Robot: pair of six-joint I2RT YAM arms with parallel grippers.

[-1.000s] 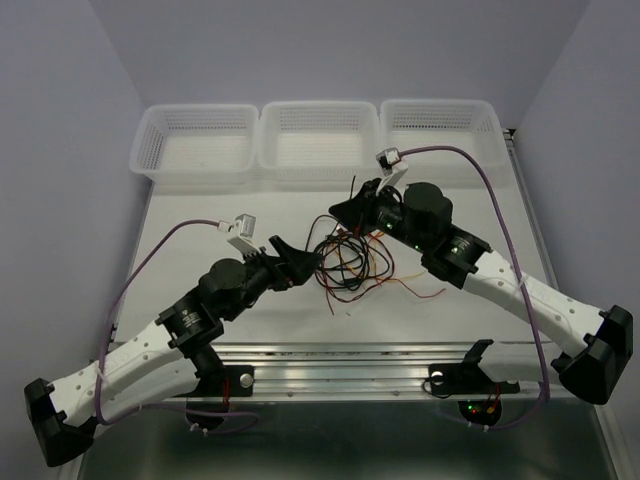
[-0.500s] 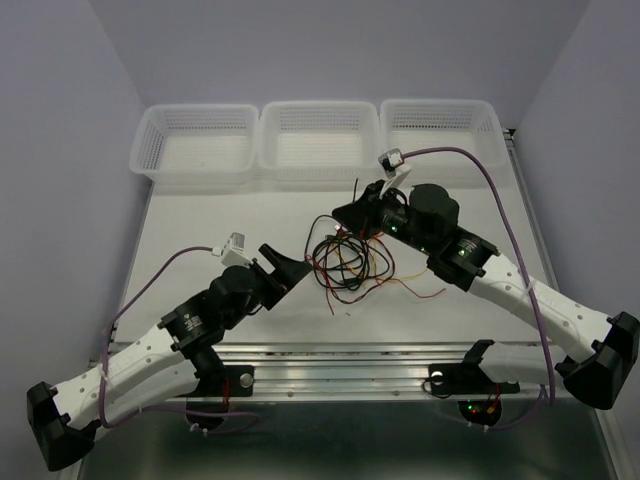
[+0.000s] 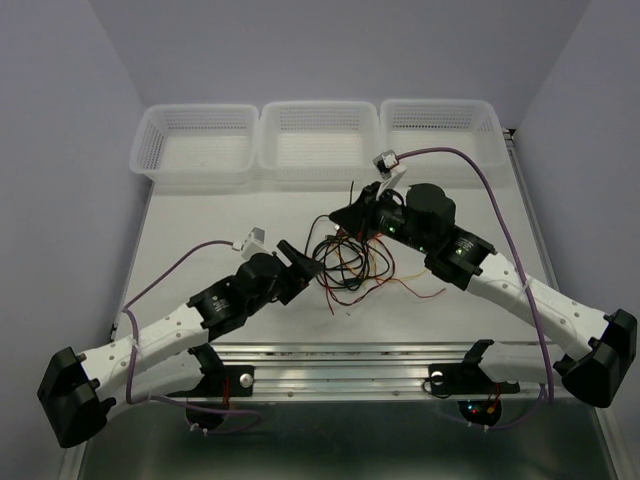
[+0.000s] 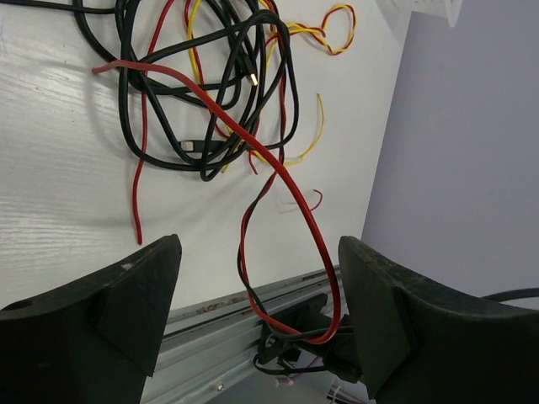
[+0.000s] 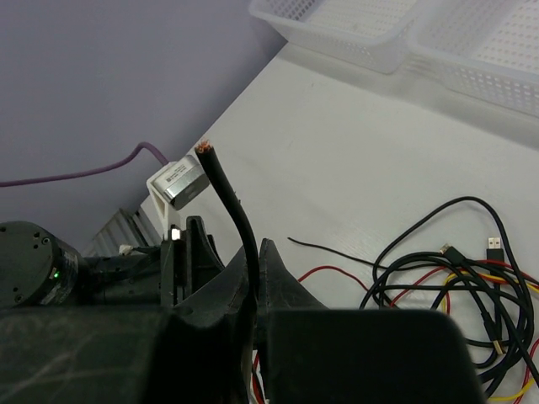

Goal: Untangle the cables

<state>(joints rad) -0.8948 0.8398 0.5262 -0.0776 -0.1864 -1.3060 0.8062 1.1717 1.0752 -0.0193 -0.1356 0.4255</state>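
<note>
I need to raise my right gripper, then lower it toward the bare tabletop to its right in the top view. I should let go of the black cable there, clear of the tangle's loops.
A tangle of thin black, dark red and yellow cables lies mid-table. My right gripper sits at the tangle's far edge, shut on a black cable whose cut end sticks up between its fingertips. My left gripper is open at the tangle's left edge and holds nothing. In the left wrist view the black loops, a red cable and a yellow one lie ahead of the open fingers. More loops show in the right wrist view.
Three white mesh baskets stand in a row along the table's far edge. A metal rail runs along the near edge. Thick purple cables loop off each arm. A red-and-yellow twisted strand trails right of the tangle.
My left gripper has moved down, staying at the tangle's left edge. My right gripper has stayed shut on the black cable, nearly still.
</note>
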